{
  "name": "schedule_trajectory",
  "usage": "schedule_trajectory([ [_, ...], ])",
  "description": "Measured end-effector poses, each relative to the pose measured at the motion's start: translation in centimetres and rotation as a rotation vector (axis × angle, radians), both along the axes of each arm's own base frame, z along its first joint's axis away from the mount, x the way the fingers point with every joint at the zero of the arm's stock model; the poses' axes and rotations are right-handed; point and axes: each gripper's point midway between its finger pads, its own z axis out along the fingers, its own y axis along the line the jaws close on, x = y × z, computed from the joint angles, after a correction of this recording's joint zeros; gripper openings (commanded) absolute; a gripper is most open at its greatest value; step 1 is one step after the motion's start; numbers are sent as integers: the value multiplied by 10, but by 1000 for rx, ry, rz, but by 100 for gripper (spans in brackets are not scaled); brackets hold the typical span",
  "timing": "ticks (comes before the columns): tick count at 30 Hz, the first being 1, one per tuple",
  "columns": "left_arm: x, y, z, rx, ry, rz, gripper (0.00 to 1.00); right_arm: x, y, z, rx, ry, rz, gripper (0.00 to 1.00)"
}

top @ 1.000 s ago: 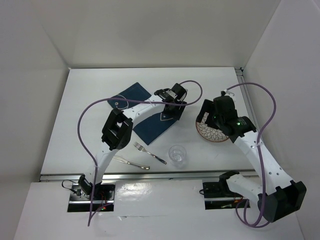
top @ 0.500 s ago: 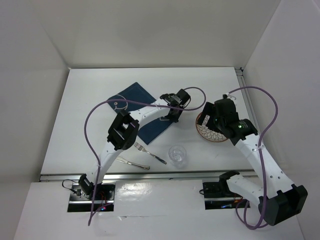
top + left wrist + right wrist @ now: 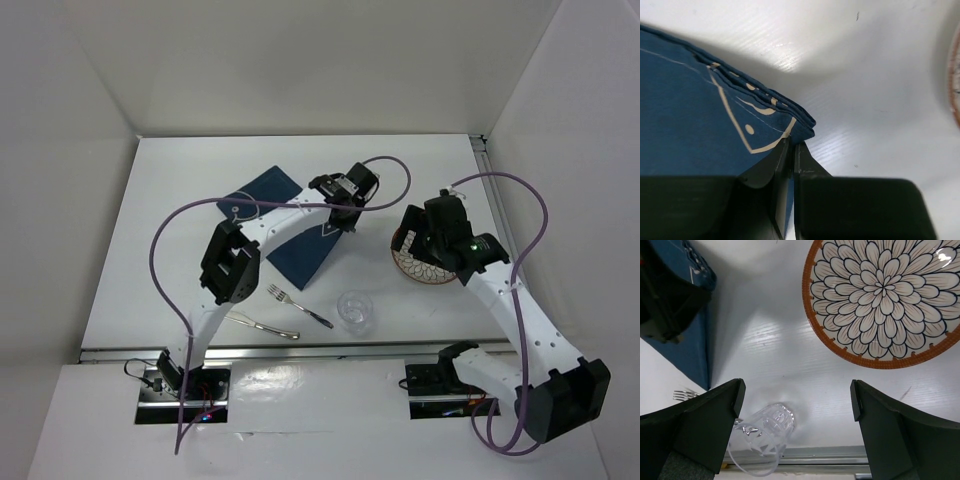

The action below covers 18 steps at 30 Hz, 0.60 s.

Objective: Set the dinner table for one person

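Note:
The placemat's free corner (image 3: 340, 230) (image 3: 707, 278) lies below my right gripper and to its left in the top view, so my right gripper needs to move down and across to it.
The white dinner table (image 3: 180, 250) carries a navy placemat (image 3: 300, 255) with a white fish outline, lying askew at centre. My left gripper (image 3: 792, 145) is shut on the placemat's right corner (image 3: 700, 125), and the cloth edge is pinched between the jaws. In the top view the left gripper (image 3: 343, 212) is at that corner. My right gripper (image 3: 797, 395) is open and holds nothing, hovering over bare table between the flower-patterned plate (image 3: 885, 300) and a clear glass (image 3: 762, 440). The plate (image 3: 425, 268) is partly hidden under the right gripper (image 3: 412, 240).
The glass (image 3: 355, 308) stands near the front edge beside a fork (image 3: 300, 306) and another piece of cutlery (image 3: 262, 326). A metal rail (image 3: 840, 455) runs along the near table edge. White walls enclose the table on three sides.
My left gripper's jaws have closed on the placemat's corner. The right arm has shifted only slightly and stays open.

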Motion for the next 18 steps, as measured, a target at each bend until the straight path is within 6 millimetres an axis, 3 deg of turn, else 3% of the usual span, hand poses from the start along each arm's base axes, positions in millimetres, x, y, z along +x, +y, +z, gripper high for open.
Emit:
schedule_trajectory([
  [2, 0, 0, 16, -21, -22, 0, 22, 2, 2, -3, 3, 9, 10, 100],
  [3, 0, 0, 23, -29, -30, -2, 24, 2, 4, -4, 5, 15, 15, 100],
  [4, 0, -1, 28, -37, -37, -4, 21, 2, 5, -5, 6, 18, 19, 100],
  [6, -1, -1, 35, -50, -42, -10, 0, 4, 6, -7, 9, 23, 23, 100],
  [9, -3, -3, 33, -58, -33, -18, 0, 4, 8, -8, 14, 26, 29, 100],
  [13, -10, -4, 26, -66, 8, -33, 33, 4, 9, -7, 16, 27, 34, 100],
  [15, -11, -7, 24, -83, 27, -40, 33, 4, 8, -7, 14, 26, 33, 100],
  [17, -13, -10, 19, -101, 50, -54, 23, 4, 8, -7, 13, 24, 32, 100],
  [18, -13, -12, 16, -110, 64, -55, 13, 4, 7, -6, 12, 22, 31, 100],
])
